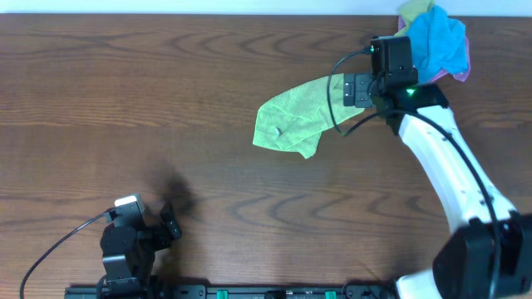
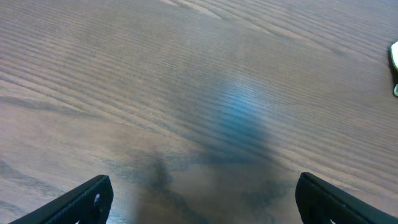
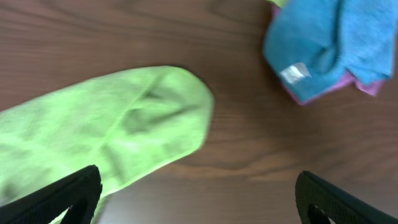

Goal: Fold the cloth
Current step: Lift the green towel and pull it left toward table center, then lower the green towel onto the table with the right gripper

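Next, my right gripper moves down and back, to the left in the overhead view, onto the near edge by the white tag. It goes there because the cloth [image 1: 293, 116] is doubled there.
A light green cloth [image 1: 293, 116] lies crumpled and partly doubled over on the wooden table, right of centre. It also shows in the right wrist view [image 3: 106, 134]. My right gripper [image 1: 359, 90] hangs open and empty just past the cloth's right end, jaws spread wide [image 3: 199, 199]. My left gripper [image 1: 170, 223] is open and empty near the front left of the table, over bare wood [image 2: 202, 199], far from the cloth.
A pile of blue, pink and yellow cloths [image 1: 436, 40] sits at the back right edge, close behind my right wrist; it shows in the right wrist view [image 3: 333, 46]. A sliver of the green cloth [image 2: 394, 62] shows at the left wrist view's right edge.
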Robot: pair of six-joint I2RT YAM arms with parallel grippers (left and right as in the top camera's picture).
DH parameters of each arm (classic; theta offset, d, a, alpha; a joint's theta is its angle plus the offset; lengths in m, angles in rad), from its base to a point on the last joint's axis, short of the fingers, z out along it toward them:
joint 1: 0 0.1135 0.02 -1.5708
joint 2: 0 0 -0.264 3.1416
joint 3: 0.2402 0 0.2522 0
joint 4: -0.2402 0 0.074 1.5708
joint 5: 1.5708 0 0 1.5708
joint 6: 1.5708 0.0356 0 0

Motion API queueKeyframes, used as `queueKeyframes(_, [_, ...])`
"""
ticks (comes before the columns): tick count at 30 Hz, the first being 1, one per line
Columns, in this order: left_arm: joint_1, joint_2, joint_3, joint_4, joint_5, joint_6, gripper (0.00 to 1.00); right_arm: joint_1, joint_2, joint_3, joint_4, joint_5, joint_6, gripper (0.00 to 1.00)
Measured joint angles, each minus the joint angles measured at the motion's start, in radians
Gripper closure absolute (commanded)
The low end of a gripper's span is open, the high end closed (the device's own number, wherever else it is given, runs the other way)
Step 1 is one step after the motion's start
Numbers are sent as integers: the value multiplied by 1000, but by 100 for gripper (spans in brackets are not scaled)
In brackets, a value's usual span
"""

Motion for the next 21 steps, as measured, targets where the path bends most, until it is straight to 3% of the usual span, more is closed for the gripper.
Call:
queueKeyframes(8, [0,0,0,-1,29,-136,5,72,-34,12,-179,-280,33,1])
queueKeyframes(13, [0,0,1,-8,93,-190,5,154,-11,3,-153,-410,48,1])
queueKeyframes(21, [0,0,2,-9,126,-212,5,249,188,-3,-83,-459,124,5])
